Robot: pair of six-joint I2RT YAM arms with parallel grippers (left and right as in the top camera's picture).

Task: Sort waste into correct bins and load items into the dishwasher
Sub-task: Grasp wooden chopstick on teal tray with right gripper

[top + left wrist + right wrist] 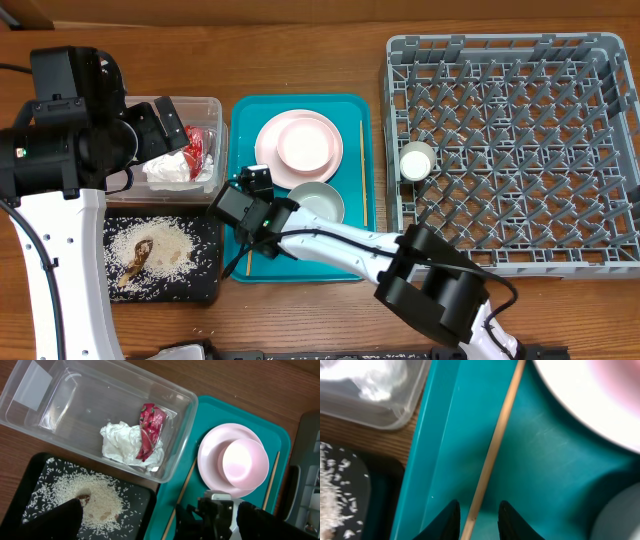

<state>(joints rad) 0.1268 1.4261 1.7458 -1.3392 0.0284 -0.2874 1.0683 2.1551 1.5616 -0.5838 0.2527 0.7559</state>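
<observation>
My right gripper should next move down a little onto the wooden chopstick and close around it, because its open fingers are already on both sides of the stick, with teal showing on either side.
My right gripper hangs low over the left side of the teal tray, open, its fingers straddling a wooden chopsticks stick with a gap on each side. The second stick lies along the tray's right edge. On that tray sit the pink plate, the pink bowl on it, and the grey-green bowl. The clear tub holds the white napkin and the red wrapper. Rice and scraps lie on the black tray. My left gripper hovers wide open, holding nothing.
The grey dish rack fills the right side, with the white cup inside near its left wall. My right arm stretches across the teal tray's front edge. Bare wooden table lies behind the tray.
</observation>
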